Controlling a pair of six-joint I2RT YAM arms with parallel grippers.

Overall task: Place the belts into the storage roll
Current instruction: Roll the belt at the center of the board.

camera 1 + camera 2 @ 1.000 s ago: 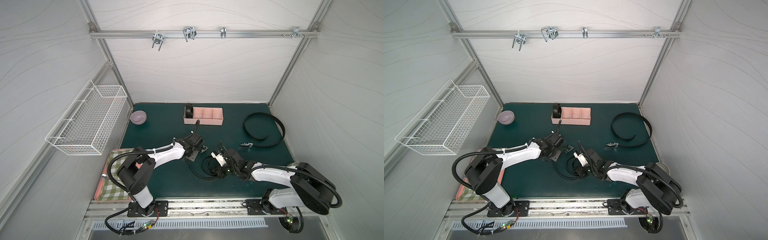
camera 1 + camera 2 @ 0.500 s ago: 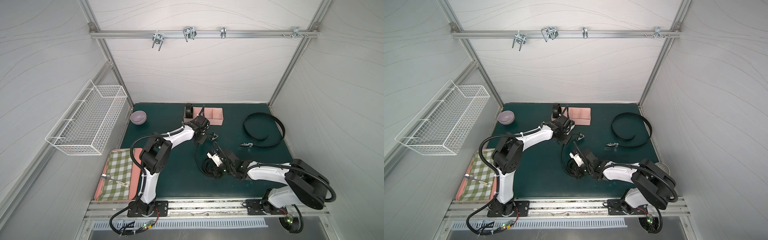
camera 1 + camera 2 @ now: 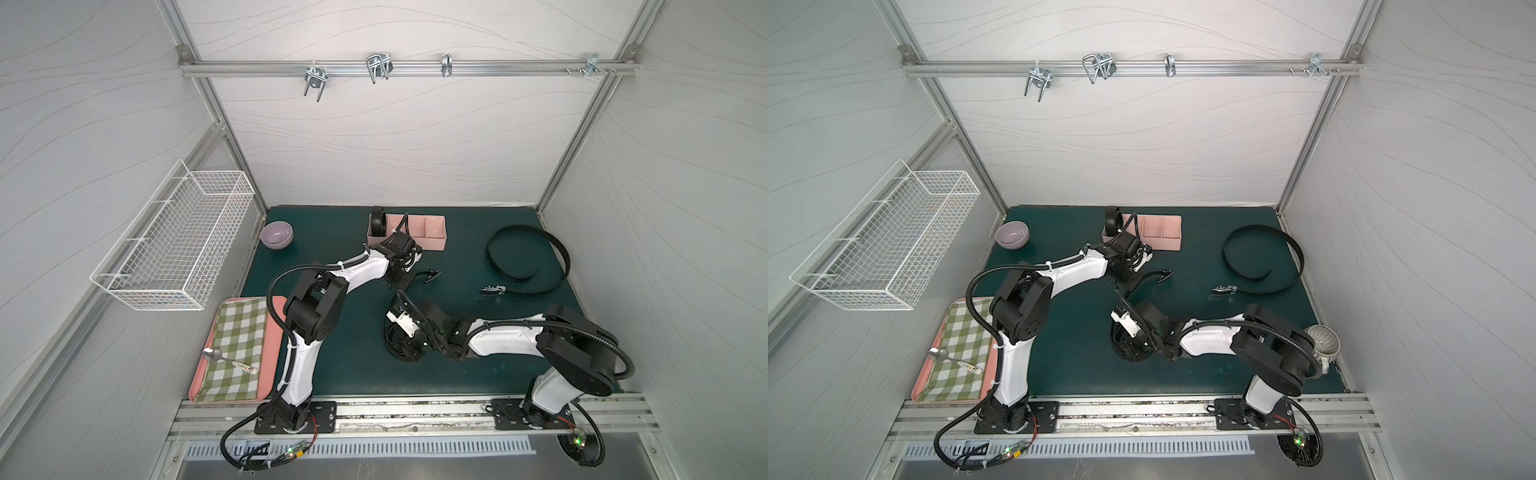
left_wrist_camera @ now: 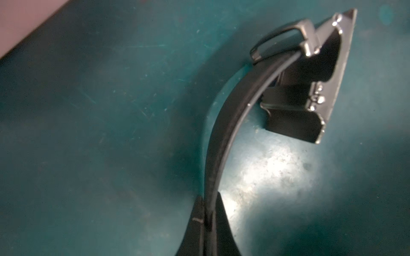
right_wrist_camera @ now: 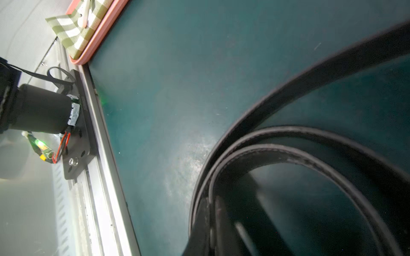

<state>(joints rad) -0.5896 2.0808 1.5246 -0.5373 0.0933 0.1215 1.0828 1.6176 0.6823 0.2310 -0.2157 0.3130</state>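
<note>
My left gripper draws the strap outward over bare green mat [image 3: 429, 259] next and releases it, since that mat lies outward of the gripper, short of the storage box.
The pale-pink storage box [image 3: 432, 235] [image 3: 1163, 237] lies at the back of the green mat, with a coiled belt [image 3: 377, 220] [image 3: 1112, 220] standing in its left end compartment. My left gripper [image 3: 400, 277] [image 4: 209, 199] is shut on the strap of a second belt [image 4: 224, 137], a short way from its metal buckle [image 4: 310, 88] [image 3: 432, 274]. My right gripper [image 3: 402, 336] [image 5: 210, 204] is shut on that same belt's loose coil [image 5: 288, 137] [image 3: 1128, 345] in the mat's middle. A third belt [image 3: 528, 257] [image 3: 1262, 257] lies in an open curve at the right.
A lilac bowl [image 3: 276, 235] sits at the back left. A white wire basket [image 3: 174, 245] hangs on the left wall. A flat pink tray [image 3: 276, 332] with a checked cloth and a spoon [image 3: 226, 357] lies front left. A grey mug [image 3: 1323, 340] stands at the right edge.
My left gripper has carried the belt's buckle end from mid-mat towards the storage box. My right gripper has shifted slightly left with the coil.
</note>
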